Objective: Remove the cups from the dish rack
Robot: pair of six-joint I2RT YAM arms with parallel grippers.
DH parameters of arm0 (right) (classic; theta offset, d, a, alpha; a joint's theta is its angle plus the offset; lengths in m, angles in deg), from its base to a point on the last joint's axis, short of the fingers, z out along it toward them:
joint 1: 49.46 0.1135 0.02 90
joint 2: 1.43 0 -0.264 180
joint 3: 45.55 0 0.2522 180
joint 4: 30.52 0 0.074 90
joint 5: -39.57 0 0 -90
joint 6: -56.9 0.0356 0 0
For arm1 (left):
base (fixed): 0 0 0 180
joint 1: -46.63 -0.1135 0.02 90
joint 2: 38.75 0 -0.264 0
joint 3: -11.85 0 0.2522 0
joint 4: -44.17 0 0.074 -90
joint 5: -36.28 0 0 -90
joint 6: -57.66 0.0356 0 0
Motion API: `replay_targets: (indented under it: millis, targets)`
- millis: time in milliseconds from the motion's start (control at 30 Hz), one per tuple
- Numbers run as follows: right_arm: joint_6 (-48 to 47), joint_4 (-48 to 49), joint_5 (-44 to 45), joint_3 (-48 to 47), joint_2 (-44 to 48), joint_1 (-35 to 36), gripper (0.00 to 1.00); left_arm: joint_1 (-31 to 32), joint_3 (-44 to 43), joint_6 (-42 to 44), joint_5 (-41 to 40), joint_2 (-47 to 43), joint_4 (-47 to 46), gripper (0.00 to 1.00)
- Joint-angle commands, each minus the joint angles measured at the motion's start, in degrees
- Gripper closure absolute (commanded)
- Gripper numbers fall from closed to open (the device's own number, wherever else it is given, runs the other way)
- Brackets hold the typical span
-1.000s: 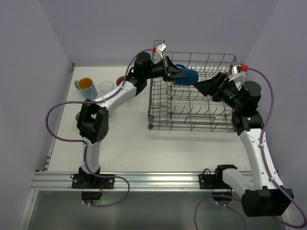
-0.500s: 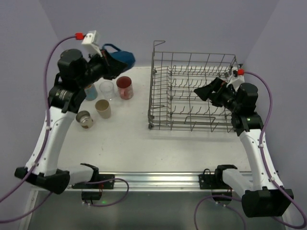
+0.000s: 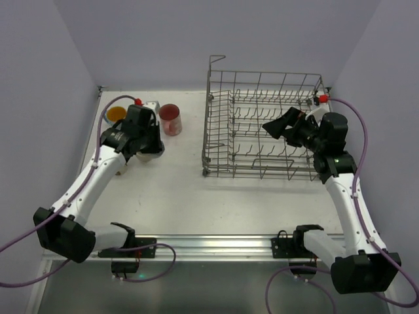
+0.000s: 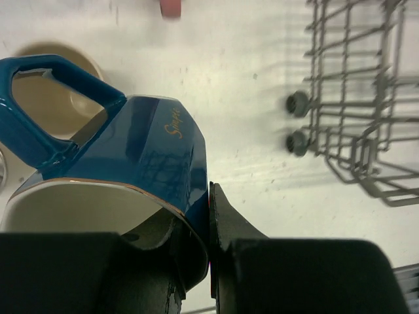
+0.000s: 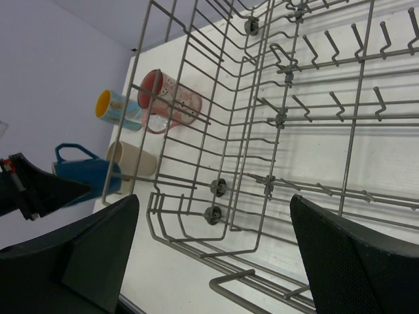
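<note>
I need to move my left gripper toward the rack (image 3: 262, 131) next and lower the dark blue mug (image 3: 151, 155) there, because the table is bare between the beige cup and the rack.
My left gripper (image 4: 209, 248) is shut on the rim of a dark blue mug (image 4: 131, 150), one finger inside it and one outside. It holds the mug low over the left side of the table, beside a beige cup (image 5: 134, 160). A pink-red mug (image 3: 170, 120) and a light blue mug with orange inside (image 3: 116, 114) stand just behind. The grey wire dish rack (image 3: 262, 131) sits at the right, and only bare prongs show inside it. My right gripper (image 3: 278, 127) hangs open above the rack with nothing between its fingers.
The rack's tall grid wall (image 3: 208, 124) stands between the right gripper and the cups. The left wall (image 3: 39, 98) runs close behind the cups. White table (image 3: 196, 196) lies in front of the rack.
The left arm has carried the dark blue mug out of the rack, swung it left and lowered it among the standing cups. The right gripper has barely moved.
</note>
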Motion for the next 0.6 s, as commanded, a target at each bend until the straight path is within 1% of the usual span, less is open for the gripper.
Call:
replay_targets:
  millis: [0, 67, 233, 467, 567]
  targets:
    - [-3.71, -2.97, 4.98, -2.17, -1.54, 2.76, 0.01, 4.43, 0.15, -0.65, -4.99, 0.26, -3.22, 1.00]
    - [-4.33, -4.99, 7.55, -3.23, -2.24, 3.82, 0.01, 6.54, 1.38, -1.96, -6.06, 1.77, -3.39, 1.00]
    - [-6.00, -7.19, 13.17, -3.50, -2.69, 6.02, 0.01, 6.64, 3.50, -2.15, -5.01, 5.55, -6.46, 1.00]
    - [-7.85, -9.48, 17.49, -3.85, -3.83, 7.86, 0.01, 6.73, 2.71, -1.18, -5.36, 12.04, -8.66, 1.00]
    - [-8.55, -9.31, 19.33, -3.32, -3.22, 8.30, 0.01, 6.64, 1.22, -0.30, -6.24, 15.82, -7.61, 1.00]
